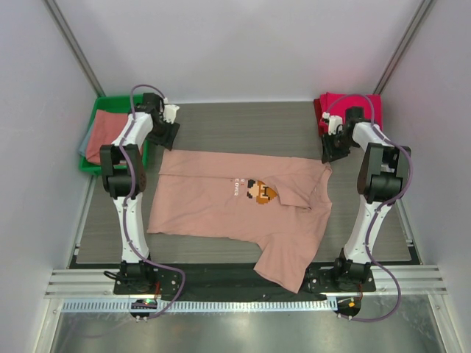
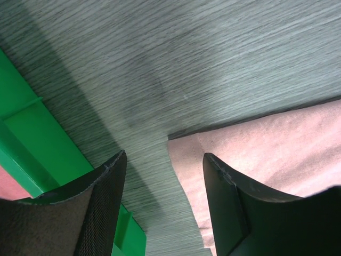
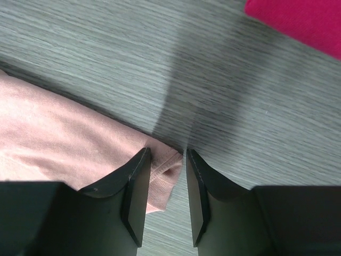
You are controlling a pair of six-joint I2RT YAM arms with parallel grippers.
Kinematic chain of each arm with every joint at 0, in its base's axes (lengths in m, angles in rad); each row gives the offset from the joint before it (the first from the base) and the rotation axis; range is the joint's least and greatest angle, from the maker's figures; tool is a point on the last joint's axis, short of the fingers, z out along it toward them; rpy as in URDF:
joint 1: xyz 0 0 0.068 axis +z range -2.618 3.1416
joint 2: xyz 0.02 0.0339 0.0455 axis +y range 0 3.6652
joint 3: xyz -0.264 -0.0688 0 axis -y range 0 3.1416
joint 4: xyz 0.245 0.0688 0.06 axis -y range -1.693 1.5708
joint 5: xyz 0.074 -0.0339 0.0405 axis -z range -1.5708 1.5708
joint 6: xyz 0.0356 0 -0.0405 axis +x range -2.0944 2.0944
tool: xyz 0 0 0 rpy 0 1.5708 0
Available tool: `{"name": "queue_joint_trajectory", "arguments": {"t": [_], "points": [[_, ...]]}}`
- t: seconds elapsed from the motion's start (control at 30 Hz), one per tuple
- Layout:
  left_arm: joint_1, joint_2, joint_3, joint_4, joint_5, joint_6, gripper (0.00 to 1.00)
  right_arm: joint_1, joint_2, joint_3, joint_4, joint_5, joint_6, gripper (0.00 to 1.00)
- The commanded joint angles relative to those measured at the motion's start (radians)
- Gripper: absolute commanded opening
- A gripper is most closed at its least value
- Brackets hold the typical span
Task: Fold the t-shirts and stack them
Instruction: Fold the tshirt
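Observation:
My left gripper needs to go down next and move slightly away from the green bin, onto the shirt's far corner (image 1: 167,153) (image 2: 178,148).
A salmon-pink t-shirt (image 1: 221,209) with a pixel-art print lies spread flat on the table, one sleeve hanging over the near edge. My left gripper (image 1: 163,140) stands open over the shirt's far left corner. In the left wrist view the shirt (image 2: 256,144) has its edge below the wide gap of the left gripper (image 2: 164,154). My right gripper (image 1: 329,154) is at the far right corner. In the right wrist view the right gripper (image 3: 167,151) is open, and the shirt's hemmed corner (image 3: 165,176) lies loose between its fingers. A magenta t-shirt (image 1: 357,103) lies folded at the far right.
A green bin (image 1: 118,99) at the far left holds salmon and grey shirts (image 1: 103,140); its wall (image 2: 37,144) sits close to my left finger. The magenta shirt (image 3: 303,21) lies just beyond the right gripper. Grey walls close in both sides.

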Motion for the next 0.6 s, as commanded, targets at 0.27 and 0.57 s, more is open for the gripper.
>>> {"name": "queue_joint_trajectory", "arguments": {"t": [0.27, 0.57], "points": [[0.002, -0.023, -0.007, -0.052, 0.105, 0.001, 0.50, -0.003, 0.031, 0.006, 0.000, 0.038, -0.009, 0.39], [0.002, 0.051, 0.021, -0.046, 0.079, 0.003, 0.49, 0.000, 0.045, 0.020, -0.001, 0.048, -0.009, 0.39]]}}
